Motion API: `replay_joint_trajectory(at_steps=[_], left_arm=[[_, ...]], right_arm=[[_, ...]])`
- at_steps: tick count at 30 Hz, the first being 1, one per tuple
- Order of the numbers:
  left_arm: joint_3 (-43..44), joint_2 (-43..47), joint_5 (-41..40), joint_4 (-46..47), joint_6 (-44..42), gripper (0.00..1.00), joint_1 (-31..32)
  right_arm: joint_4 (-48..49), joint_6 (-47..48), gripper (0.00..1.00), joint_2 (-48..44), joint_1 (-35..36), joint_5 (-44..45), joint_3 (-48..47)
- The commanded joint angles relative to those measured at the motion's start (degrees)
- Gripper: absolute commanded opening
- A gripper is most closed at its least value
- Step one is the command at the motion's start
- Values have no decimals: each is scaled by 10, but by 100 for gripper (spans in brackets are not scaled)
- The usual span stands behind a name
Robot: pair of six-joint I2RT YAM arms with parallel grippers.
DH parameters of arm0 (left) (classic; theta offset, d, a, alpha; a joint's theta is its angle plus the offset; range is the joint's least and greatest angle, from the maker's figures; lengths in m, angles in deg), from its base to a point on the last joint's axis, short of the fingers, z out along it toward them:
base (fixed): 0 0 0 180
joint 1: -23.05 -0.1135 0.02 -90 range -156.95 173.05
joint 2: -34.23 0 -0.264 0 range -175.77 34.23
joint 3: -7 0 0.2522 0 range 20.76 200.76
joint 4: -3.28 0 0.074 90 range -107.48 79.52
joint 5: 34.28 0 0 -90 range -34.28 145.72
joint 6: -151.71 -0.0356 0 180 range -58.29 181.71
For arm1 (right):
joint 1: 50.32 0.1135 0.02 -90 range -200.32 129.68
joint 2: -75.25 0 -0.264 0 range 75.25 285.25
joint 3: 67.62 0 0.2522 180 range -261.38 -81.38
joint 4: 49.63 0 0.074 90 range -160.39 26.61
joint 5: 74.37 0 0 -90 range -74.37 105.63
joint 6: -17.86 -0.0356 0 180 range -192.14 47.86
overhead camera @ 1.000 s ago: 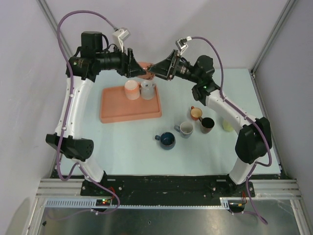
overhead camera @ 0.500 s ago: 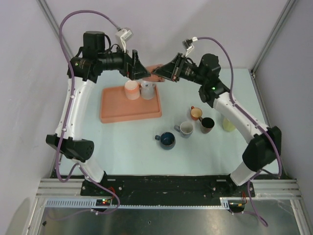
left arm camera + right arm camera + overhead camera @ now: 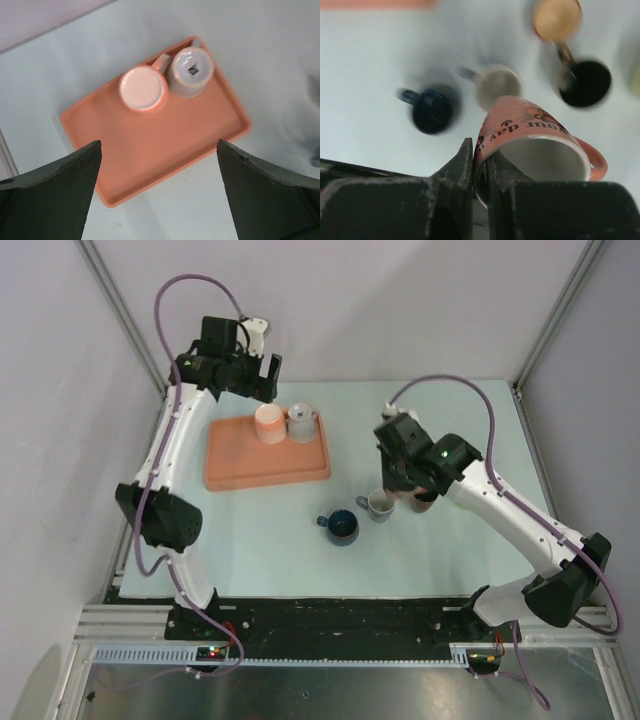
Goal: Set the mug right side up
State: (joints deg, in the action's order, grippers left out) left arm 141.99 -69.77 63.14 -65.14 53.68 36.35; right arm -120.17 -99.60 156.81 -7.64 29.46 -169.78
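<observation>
My right gripper moves down and back toward the table's near edge next and releases the pink mug's rim on the bare tabletop, since other mugs fill the spot below.
My right gripper [image 3: 480, 152] is shut on the rim of a pink mug with black lettering [image 3: 535, 135]: one finger is inside the mouth, the other outside on the wall. The mug points away from the wrist, its mouth toward the camera and its handle to the right. In the top view the right gripper [image 3: 398, 480] hangs over the group of mugs on the table, and the held mug is hidden beneath the wrist. My left gripper [image 3: 157, 145] is open and empty, high above the orange tray [image 3: 165, 150]; the top view shows the left gripper [image 3: 262, 380] at the tray's far edge.
Two mugs stand upside down on the tray [image 3: 250, 465]: a pink one [image 3: 143, 90] and a white one [image 3: 190, 71]. Below my right gripper stand a dark blue mug [image 3: 432, 110], a white mug [image 3: 497, 85], a black mug [image 3: 585, 82] and a tan mug [image 3: 556, 17].
The left gripper opened, let go of the pink mug and drew back to the left. The right gripper shut on the mug and carried it down and right over the table's mugs.
</observation>
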Motion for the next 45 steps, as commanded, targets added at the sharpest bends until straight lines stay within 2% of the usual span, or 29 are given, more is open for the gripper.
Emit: replay_joint_trajectory(at_steps=[1,6,11,17,22,28,29,33,35,37,40,45], left_arm=[[28,-76,-86,11,-19,100,-3],[80,-166,-76,19,-24,100,-3],[130,-228,-71,25,-23,100,-1],[132,-274,-110,31,-26,100,-3],[122,-293,-83,38,-44,100,-8],[100,-301,-17,40,-96,99,-12],[95,-300,-9,41,-102,99,-13],[78,-304,-6,40,-117,94,-17],[76,-309,-12,41,-121,88,-19],[75,-315,-20,42,-123,81,-20],[72,-318,-19,42,-124,72,-22],[48,-300,-19,44,-140,49,-22]], right_arm=[[-102,-72,0,-58,6,74,97],[-20,-106,0,-82,10,58,217],[55,-134,0,-68,22,59,311],[117,-146,0,-38,24,65,367],[177,-153,0,-30,12,34,411],[179,-153,1,-13,12,37,419],[179,-152,3,-14,13,36,419],[172,-153,34,-32,22,39,417],[162,-153,48,-43,26,44,412],[149,-151,57,-52,29,50,405],[128,-145,65,-65,34,62,385],[96,-135,71,-89,37,72,352]])
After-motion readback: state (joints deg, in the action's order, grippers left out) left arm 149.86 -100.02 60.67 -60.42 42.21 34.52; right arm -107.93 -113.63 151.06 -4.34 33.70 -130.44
